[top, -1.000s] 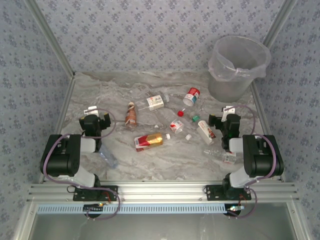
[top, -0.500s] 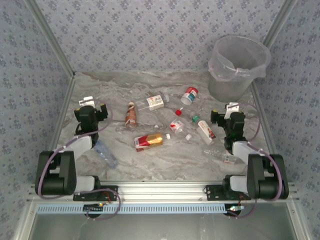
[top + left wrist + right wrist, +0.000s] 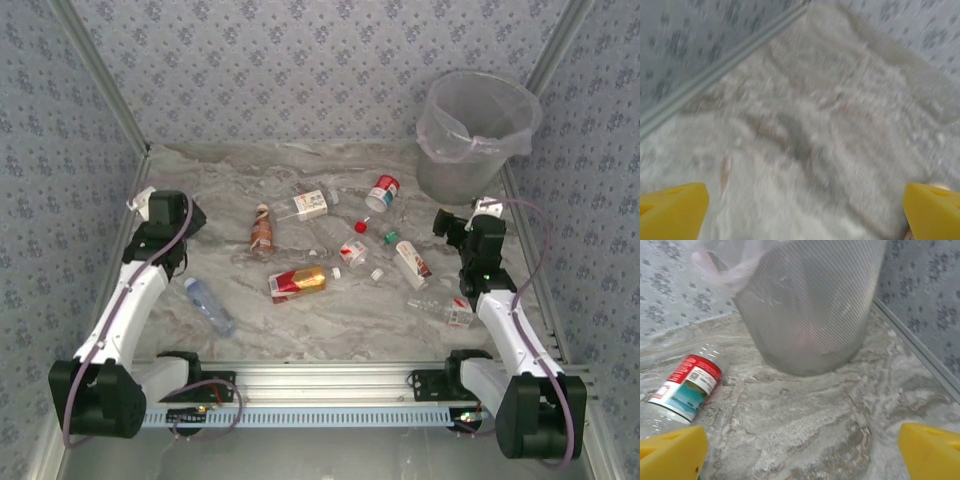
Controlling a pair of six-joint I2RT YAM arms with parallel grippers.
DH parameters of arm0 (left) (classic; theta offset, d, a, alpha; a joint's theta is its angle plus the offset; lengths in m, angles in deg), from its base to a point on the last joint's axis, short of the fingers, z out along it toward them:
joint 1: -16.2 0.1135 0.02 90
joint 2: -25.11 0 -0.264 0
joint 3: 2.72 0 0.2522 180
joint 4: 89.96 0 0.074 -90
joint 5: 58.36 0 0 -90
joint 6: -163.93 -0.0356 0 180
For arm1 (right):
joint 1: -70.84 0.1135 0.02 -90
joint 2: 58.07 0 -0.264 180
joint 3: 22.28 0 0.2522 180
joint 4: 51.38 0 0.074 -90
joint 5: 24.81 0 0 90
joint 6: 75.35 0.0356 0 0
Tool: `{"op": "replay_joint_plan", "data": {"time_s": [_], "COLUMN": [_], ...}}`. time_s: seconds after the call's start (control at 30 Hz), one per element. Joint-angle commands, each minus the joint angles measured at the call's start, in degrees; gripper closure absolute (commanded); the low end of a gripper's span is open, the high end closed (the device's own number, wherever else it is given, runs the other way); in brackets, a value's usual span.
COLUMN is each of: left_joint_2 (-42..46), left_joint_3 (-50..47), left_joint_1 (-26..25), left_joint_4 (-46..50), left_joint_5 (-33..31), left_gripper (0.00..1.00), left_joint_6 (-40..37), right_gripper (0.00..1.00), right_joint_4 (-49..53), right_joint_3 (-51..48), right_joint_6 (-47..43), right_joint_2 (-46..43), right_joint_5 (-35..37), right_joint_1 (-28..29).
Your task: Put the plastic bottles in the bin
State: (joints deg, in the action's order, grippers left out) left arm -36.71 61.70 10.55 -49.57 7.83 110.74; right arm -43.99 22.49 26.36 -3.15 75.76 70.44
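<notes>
My left gripper moves back and down onto the capped neck (image 3: 193, 287) of the clear plastic bottle next, since that end lies nearest my open fingers.
Several plastic bottles lie scattered mid-table: a brown one (image 3: 262, 227), a clear white-labelled one (image 3: 310, 205), a red-labelled one (image 3: 381, 192) (image 3: 687, 387), a red-gold one (image 3: 298, 282), a green-capped one (image 3: 403, 255), and clear ones at the left (image 3: 208, 305) and right (image 3: 440, 308). The bin (image 3: 478, 135) (image 3: 810, 305) stands at the far right corner. My left gripper (image 3: 168, 212) (image 3: 802, 215) hovers open over bare table near the left wall, away from the bottles. My right gripper (image 3: 458, 222) (image 3: 801, 452) is open and empty, facing the bin's base, with the red-labelled bottle to its left.
Patterned walls with metal rails (image 3: 128, 215) bound the marble table (image 3: 330, 330) on three sides. The red-labelled bottle has a red cap (image 3: 360, 227), and a small white-capped bottle (image 3: 354, 250) lies near it. Free tabletop lies between my right gripper and the bin.
Both arms have unfolded and stretched forward. The left gripper moved toward the far left wall, the right gripper up and right toward the bin. No bottle has moved.
</notes>
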Motion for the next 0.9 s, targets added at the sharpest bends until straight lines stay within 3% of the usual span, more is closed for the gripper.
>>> {"op": "replay_joint_plan", "data": {"time_s": [0.0,0.17,0.43,0.53,0.87], "left_joint_2": [2.78,3.56,-0.59,-2.08,-8.55], "left_joint_3": [0.57,-1.82,-7.13,-8.36,-11.04], "left_joint_1": [-0.33,-0.37,-0.33,-0.34,0.09], "left_joint_4": [20.13,26.59,24.85,23.96,13.26], "left_joint_5": [4.54,9.31,16.65,15.32,15.28], "left_gripper": [0.01,0.01,0.0,0.01,0.01], "left_joint_6": [8.26,11.82,16.66,17.79,18.22], "right_gripper": [0.0,0.0,0.0,0.0,0.0], "right_joint_4": [5.56,1.56,3.17,-0.67,2.86], "right_joint_3": [-0.15,-5.15,-4.82,-7.11,-7.45], "right_joint_6": [3.29,4.64,-0.62,-4.46,-3.06], "right_joint_2": [-2.93,-8.64,-9.16,-10.33,-11.67], "right_joint_5": [5.59,8.0,8.54,13.03,16.14], "right_joint_1": [0.75,1.2,3.44,7.27,7.09]}}
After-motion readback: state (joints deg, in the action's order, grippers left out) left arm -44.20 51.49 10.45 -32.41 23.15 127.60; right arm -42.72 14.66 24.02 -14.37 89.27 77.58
